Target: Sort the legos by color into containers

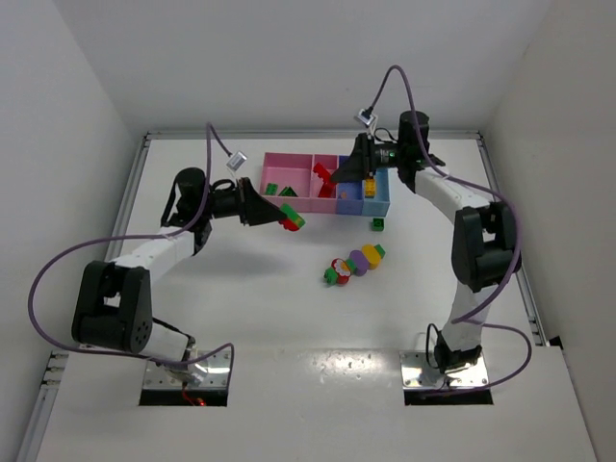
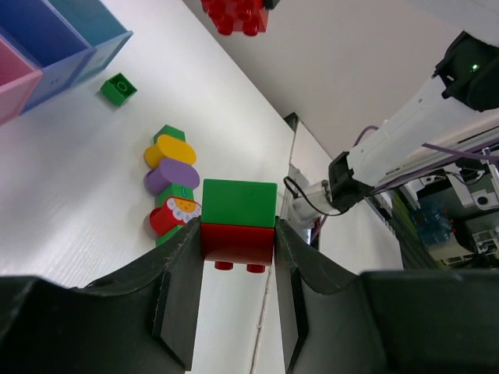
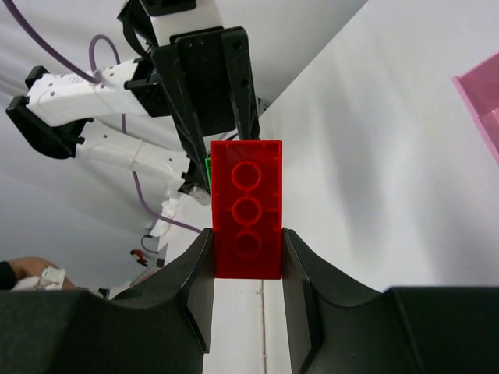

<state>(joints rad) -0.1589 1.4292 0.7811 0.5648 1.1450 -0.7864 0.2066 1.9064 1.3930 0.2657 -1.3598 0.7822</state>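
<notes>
My right gripper has the long red lego (image 3: 247, 209) and should next turn to point down and lower it to the narrow pink bin (image 1: 327, 162), as red legos are inside.
My left gripper (image 1: 287, 218) is shut on a green-on-red lego stack (image 2: 238, 222), held above the table just in front of the wide pink bin (image 1: 289, 164). My right gripper (image 1: 339, 179) is shut on a long red lego (image 3: 247, 209), over the narrow pink bin (image 1: 327, 162) and the purple-blue bin (image 1: 348, 199). That red lego shows at the top of the left wrist view (image 2: 238, 15). A striped multicolour stack (image 1: 352, 262) and a single green lego (image 1: 378, 224) lie on the table. The light blue bin (image 1: 383, 200) ends the row.
Green legos (image 1: 279, 191) lie in the wide pink bin, red ones (image 1: 323, 175) in the narrow pink bin, a yellow one (image 1: 369, 185) in the light blue bin. The two grippers face each other closely. White walls enclose the table on three sides.
</notes>
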